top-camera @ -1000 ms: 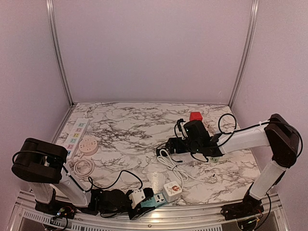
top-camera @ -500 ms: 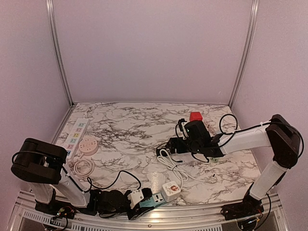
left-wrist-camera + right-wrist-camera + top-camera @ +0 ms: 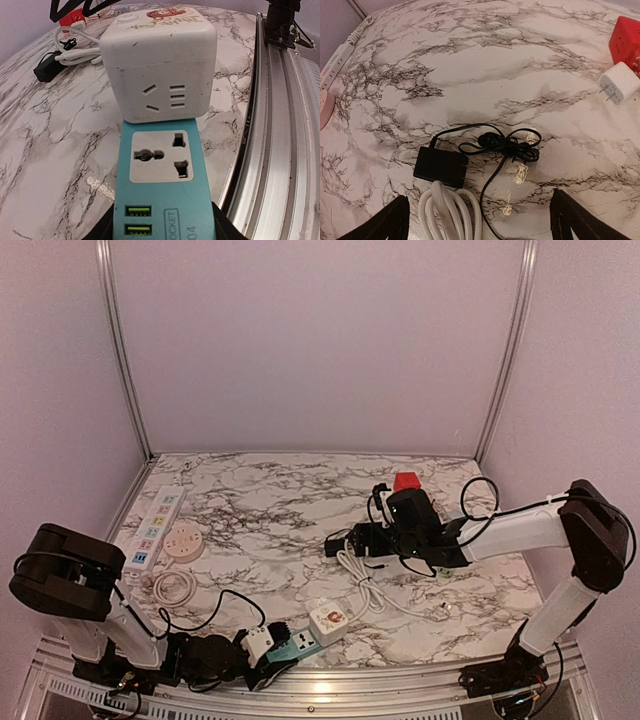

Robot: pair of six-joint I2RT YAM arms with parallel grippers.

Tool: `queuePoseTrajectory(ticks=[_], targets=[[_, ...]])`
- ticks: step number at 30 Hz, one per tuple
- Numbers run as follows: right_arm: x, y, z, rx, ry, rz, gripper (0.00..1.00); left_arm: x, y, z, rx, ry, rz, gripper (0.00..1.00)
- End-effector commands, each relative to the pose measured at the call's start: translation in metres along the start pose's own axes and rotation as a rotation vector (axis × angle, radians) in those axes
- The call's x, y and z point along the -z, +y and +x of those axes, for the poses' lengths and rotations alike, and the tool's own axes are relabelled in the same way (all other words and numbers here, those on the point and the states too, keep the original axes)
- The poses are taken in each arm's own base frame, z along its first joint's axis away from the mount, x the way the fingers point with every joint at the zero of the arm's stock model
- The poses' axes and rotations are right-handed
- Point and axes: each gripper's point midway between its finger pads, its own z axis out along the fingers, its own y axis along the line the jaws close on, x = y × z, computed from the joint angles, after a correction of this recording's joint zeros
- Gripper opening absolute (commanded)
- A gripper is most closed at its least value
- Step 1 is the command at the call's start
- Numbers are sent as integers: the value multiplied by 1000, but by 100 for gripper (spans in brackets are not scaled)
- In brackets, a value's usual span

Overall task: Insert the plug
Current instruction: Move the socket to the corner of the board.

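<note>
The teal socket adapter should slide along the bar to the right in the top view, moved by my left gripper. The white cable (image 3: pixel 358 585) crowds the black plug adapter.
My left gripper (image 3: pixel 162 227) is shut on a teal socket adapter (image 3: pixel 162 172) at the table's near edge; the pair also shows in the top view, gripper (image 3: pixel 262 648) and adapter (image 3: pixel 303 646). A white cube socket (image 3: pixel 159 60) sits against the adapter's far end, and its white cable (image 3: pixel 358 585) runs toward the middle. My right gripper (image 3: pixel 479 205) is open and empty, hovering over a black plug adapter (image 3: pixel 440 167) with two prongs and a knotted thin black cord (image 3: pixel 512 146). In the top view the gripper (image 3: pixel 352 540) stands at centre right.
A red cube (image 3: pixel 626 40) and a small white charger (image 3: pixel 620 82) lie at the far right. A white power strip (image 3: pixel 155 520), a pink round socket (image 3: pixel 184 541) and a coiled white cable (image 3: pixel 174 587) lie at the left. A metal rail (image 3: pixel 280 150) borders the near edge.
My left gripper has pulled the teal adapter and the white cube left along the near edge. The right gripper has barely shifted over the black plug.
</note>
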Motion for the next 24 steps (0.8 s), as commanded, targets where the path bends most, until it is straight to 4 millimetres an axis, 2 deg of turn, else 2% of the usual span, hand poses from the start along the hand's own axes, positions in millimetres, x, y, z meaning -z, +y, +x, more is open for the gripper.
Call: queuePoseTrajectory(ticks=[1, 3, 6, 10, 20, 23, 24], targets=[[7, 8, -11, -6, -44, -24, 91, 5, 6, -36, 68, -134, -37, 7], [8, 8, -14, -2, -49, -23, 91, 1, 3, -38, 59, -131, -29, 7], [13, 7, -21, -2, -67, -8, 91, -16, -17, -50, 6, -109, 29, 7], [27, -7, -32, -30, -111, 68, 91, -34, -38, -65, -37, -101, 88, 7], [122, -36, -85, -148, -399, 138, 91, -81, -75, -95, -133, -94, 156, 4], [148, -43, -96, -168, -471, 142, 91, -103, -85, -99, -146, -66, 166, 3], [156, -44, -100, -175, -492, 140, 91, -112, -88, -107, -143, -71, 168, 3]])
